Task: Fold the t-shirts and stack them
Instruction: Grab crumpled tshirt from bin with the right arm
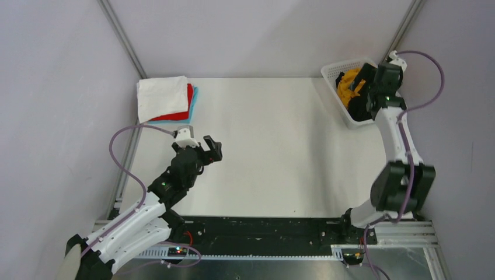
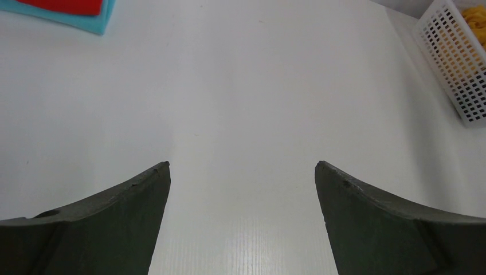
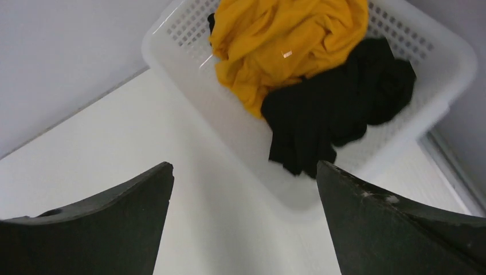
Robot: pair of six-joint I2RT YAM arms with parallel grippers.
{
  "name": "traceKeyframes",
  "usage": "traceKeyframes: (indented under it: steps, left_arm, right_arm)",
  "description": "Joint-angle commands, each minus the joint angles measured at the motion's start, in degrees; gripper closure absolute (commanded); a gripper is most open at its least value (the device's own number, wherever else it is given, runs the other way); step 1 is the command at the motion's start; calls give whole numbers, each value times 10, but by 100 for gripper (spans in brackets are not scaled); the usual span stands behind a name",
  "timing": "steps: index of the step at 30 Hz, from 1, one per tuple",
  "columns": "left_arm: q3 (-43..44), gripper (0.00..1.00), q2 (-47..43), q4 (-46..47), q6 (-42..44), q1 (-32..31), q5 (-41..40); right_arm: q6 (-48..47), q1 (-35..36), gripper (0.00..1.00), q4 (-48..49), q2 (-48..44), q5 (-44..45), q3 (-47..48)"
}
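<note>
The mustard-yellow t-shirt lies partly over the black one, so my right gripper will lower outward into the white lattice basket (image 1: pixel 363 81) next, onto the mustard-yellow t-shirt's bunched folds.
A mustard-yellow t-shirt (image 3: pixel 286 40) and a black t-shirt (image 3: pixel 338 109) lie crumpled in the white lattice basket (image 3: pixel 189 34) at the table's far right (image 1: pixel 333 73). My right gripper (image 3: pixel 243 172) is open and empty, hovering just short of the basket's near rim; in the top view it is over the basket (image 1: pixel 363 81). A folded stack sits at the far left: white t-shirt (image 1: pixel 161 96) on top of a red one (image 1: pixel 189 99) and a light-blue one (image 1: pixel 195 98). My left gripper (image 1: pixel 211 149) is open and empty above bare table, well short of the stack.
The white table (image 1: pixel 274 151) spreads between the stack and the basket. Grey walls with metal rails close in the back and both sides. In the left wrist view the stack's corner (image 2: pixel 86 11) is at top left and the basket (image 2: pixel 453 63) at top right.
</note>
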Motion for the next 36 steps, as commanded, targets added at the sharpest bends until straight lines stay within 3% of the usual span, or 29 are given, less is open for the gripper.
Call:
traceKeyframes:
  steps: [1, 5, 8, 19, 21, 28, 30, 36]
  left_arm:
    - [-1, 0, -3, 29, 15, 11, -14]
    - [-10, 0, -7, 29, 12, 17, -21]
    - [-13, 0, -6, 30, 9, 21, -29]
    - [-17, 0, -10, 23, -5, 28, -50]
    - [-17, 0, -14, 16, -11, 29, -55]
    - [-12, 0, -27, 10, -21, 29, -42]
    - [-11, 0, -32, 7, -22, 29, -37]
    - [-11, 0, -54, -4, -23, 29, -28]
  right_arm:
    - [-84, -11, 0, 6, 134, -22, 133]
    - [-94, -14, 1, -51, 332, 26, 324]
    - [-59, -17, 0, -80, 426, 36, 454]
    - [7, -23, 2, 9, 595, 46, 552]
    - [9, -27, 9, 28, 611, 41, 561]
    - [32, -36, 67, 103, 594, 25, 559]
    - [28, -36, 77, 113, 571, 22, 561]
    - [12, -36, 88, 134, 467, 4, 556]
